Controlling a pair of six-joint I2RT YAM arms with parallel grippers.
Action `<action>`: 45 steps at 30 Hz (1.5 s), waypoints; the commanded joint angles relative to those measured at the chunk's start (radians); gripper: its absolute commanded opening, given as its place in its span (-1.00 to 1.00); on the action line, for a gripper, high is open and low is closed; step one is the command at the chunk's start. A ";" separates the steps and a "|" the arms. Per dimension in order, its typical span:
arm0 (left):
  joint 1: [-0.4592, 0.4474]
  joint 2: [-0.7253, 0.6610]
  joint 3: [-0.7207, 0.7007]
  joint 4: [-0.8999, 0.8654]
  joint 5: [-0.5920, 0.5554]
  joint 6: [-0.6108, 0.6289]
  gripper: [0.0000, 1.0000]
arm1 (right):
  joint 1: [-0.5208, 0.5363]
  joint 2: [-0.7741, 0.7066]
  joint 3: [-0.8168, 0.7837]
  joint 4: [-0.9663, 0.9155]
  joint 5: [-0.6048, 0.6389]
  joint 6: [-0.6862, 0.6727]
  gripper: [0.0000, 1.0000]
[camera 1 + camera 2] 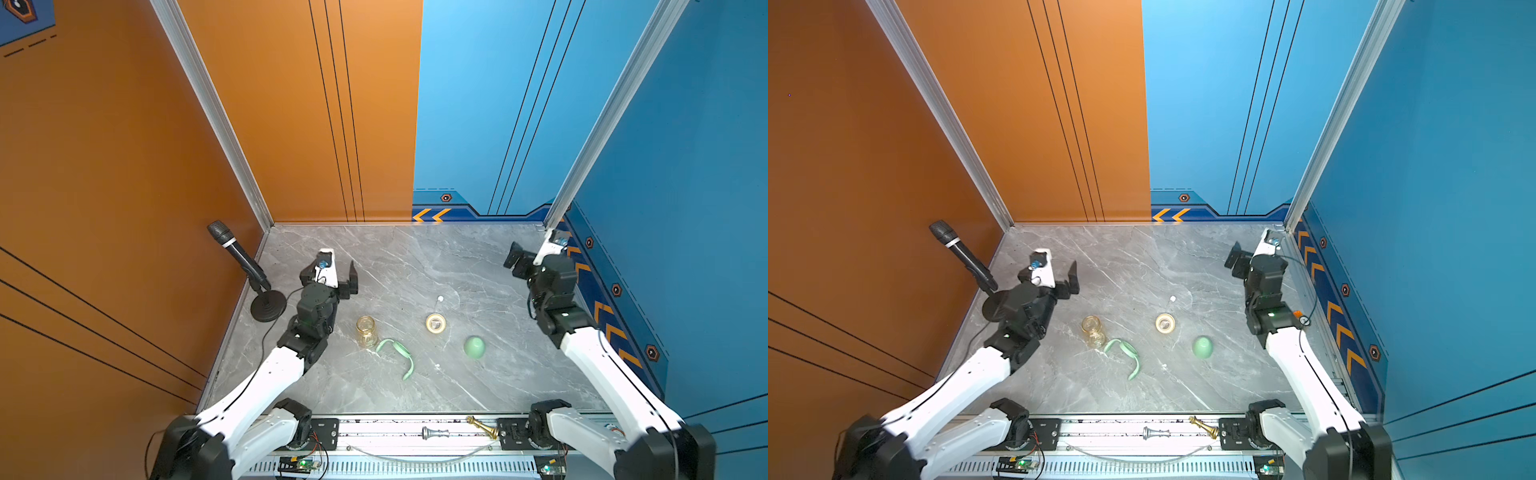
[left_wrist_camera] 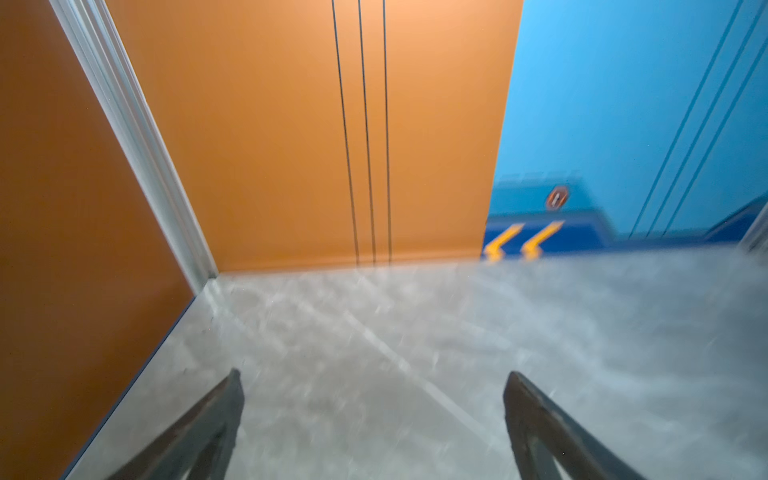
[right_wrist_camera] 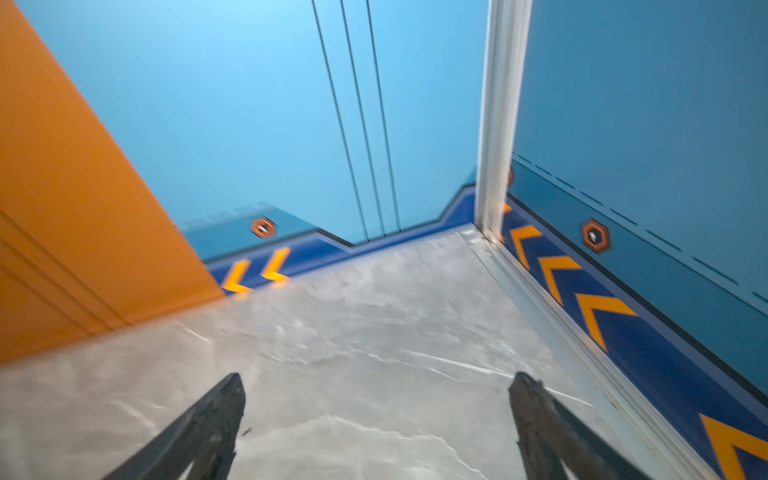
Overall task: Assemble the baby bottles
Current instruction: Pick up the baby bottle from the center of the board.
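Observation:
The right gripper's open fingers swing back across the table and down around the clear amber bottle (image 1: 366,330) next, as it sits below the gripper past the pale yellow collar (image 1: 435,323).
The baby bottle's parts lie apart on the grey marble table (image 1: 374,399). The clear amber bottle (image 1: 366,330) (image 1: 1093,330) is at centre left, with the mint-green two-handled ring (image 1: 397,353) (image 1: 1123,353) just in front of it. To their right are the pale yellow collar (image 1: 435,323) (image 1: 1165,323), a thin straw (image 1: 439,300) behind it, and the mint-green dome cap (image 1: 474,347) (image 1: 1202,347). My left gripper (image 1: 331,270) (image 2: 374,386) is open and empty behind the bottle. My right gripper (image 1: 534,250) (image 3: 376,388) is open and empty near the far right corner. Both wrist views show only bare table and walls.
A black microphone (image 1: 239,253) on a round stand (image 1: 268,306) stands at the left wall beside my left arm. A silver chess piece (image 1: 434,433) and a gold one (image 1: 484,427) lie on the front rail. Orange and blue walls enclose the table.

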 commanded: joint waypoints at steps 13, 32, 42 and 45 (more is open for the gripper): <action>-0.396 -0.310 -0.309 -0.125 -0.117 -0.129 0.95 | 0.647 0.523 0.552 -0.866 -0.334 0.121 0.98; -0.385 -0.568 -0.011 -0.954 -0.640 -0.649 0.95 | 0.906 0.775 0.577 -0.619 -0.325 -0.033 0.99; -0.385 -0.578 0.033 -0.945 -0.587 -0.563 0.95 | 0.946 1.045 0.867 -0.779 -0.074 0.001 0.99; -0.385 -0.578 0.021 -0.917 -0.557 -0.544 0.95 | 0.935 1.119 0.923 -0.786 -0.088 0.006 0.92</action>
